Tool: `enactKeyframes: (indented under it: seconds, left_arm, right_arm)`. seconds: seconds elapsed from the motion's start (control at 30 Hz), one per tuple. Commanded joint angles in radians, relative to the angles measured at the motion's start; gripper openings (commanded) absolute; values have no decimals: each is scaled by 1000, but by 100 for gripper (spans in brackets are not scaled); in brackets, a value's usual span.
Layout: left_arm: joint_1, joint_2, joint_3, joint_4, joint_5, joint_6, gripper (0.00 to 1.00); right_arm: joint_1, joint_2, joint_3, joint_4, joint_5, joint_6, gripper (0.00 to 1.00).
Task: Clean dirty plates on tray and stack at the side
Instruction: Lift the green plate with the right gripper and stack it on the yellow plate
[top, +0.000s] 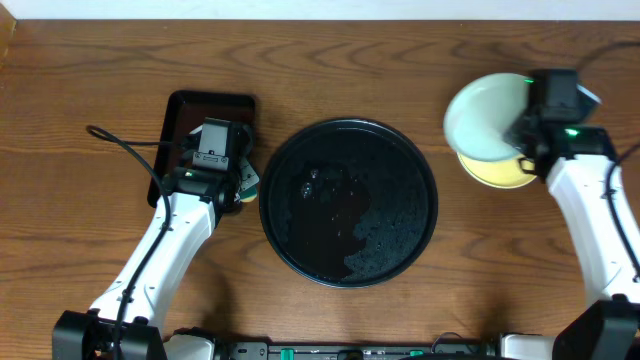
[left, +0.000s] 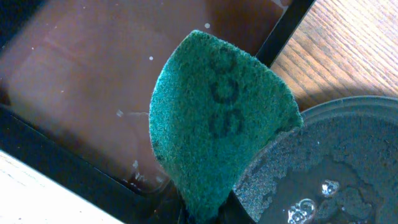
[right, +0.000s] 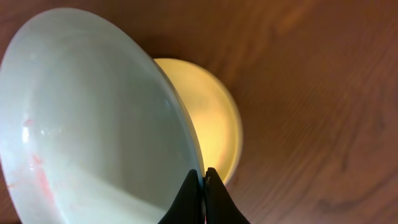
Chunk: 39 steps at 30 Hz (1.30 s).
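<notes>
The blue-white plate (top: 485, 120) still hangs tilted above the pale yellow plate (top: 495, 172). The right gripper lowers the held plate onto the yellow one next and releases the blue-white plate's rim there.
The large round black tray (top: 350, 200) sits mid-table, wet with suds and no plate on it; its rim shows in the left wrist view (left: 329, 168). My right gripper (right: 203, 180) is shut on the rim of a pale blue-white plate (top: 485, 120) with faint red smears (right: 93, 124), held tilted over the pale yellow plate (top: 495, 172) lying on the wood at the right (right: 211, 118). My left gripper (left: 208, 214) is shut on a green scouring sponge (left: 217, 118), held between the brown tray and the black tray (top: 245, 185). A third plate is out of view.
A smaller rectangular dark brown tray (top: 185, 125) lies at the left under my left wrist, its wet floor showing in the left wrist view (left: 81, 81). A black cable (top: 120, 140) loops at the far left. Bare wooden table (top: 340, 70) surrounds everything.
</notes>
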Motion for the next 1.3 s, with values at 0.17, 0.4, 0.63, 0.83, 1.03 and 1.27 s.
enactKeyframes:
  seconds: [0.17, 0.4, 0.63, 0.83, 1.03, 1.27]
  left_arm:
    - [5, 8, -10, 1, 2, 5, 8]
    - [5, 8, -10, 1, 2, 6, 8]
    - [5, 8, -10, 2, 2, 5, 8]
    - [5, 8, -10, 5, 2, 6, 8]
    - [5, 8, -10, 69, -6, 32, 8]
    - [34, 38, -10, 185, -157, 78, 8]
  right_arm:
    - [-140, -18, -192, 216, -121, 65, 2]
    - [-141, -3, -278, 356, -122, 68, 1]
    - [-141, 8, -278, 358, -168, 66, 24]
    - [-139, 8, -278, 364, -363, -21, 22]
    - [-118, -8, -278, 321, -523, -24, 24]
    - [-16, -56, -278, 197, -645, -81, 27]
